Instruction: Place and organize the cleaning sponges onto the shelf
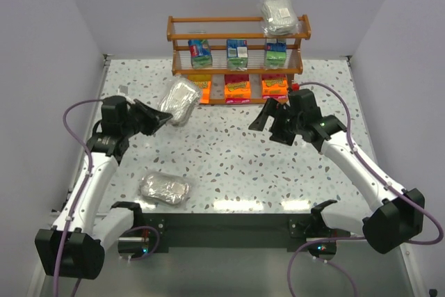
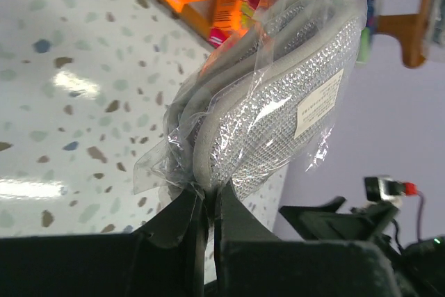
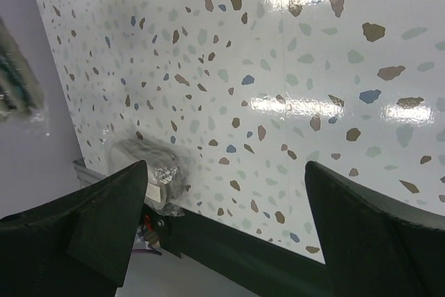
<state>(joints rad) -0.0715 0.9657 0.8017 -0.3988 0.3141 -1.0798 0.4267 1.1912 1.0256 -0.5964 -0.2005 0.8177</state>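
Note:
My left gripper should move up and outward next, onto the top level's bare end [image 1: 190,27], which is above and outward of it. It should release there because that spot is free.
My left gripper [image 1: 164,119] is shut on the edge of a silvery-grey sponge pack [image 1: 179,100] in clear wrap, held above the table left of the shelf's front; it fills the left wrist view [image 2: 278,102]. The wooden shelf [image 1: 238,27] stands at the back. One silvery pack [image 1: 278,16] lies on its top tier, three green/blue boxes [image 1: 237,51] on the middle, three orange-and-pink packs [image 1: 237,87] on the bottom. A third silvery pack [image 1: 164,189] lies at the near left, also in the right wrist view [image 3: 142,165]. My right gripper [image 1: 265,117] is open and empty, mid-table.
White walls close in the table [image 1: 236,165] on the left, right and back. The table's dark front edge [image 3: 264,259] runs along the near side. The right arm's purple cable [image 1: 348,113] loops near the shelf's right end.

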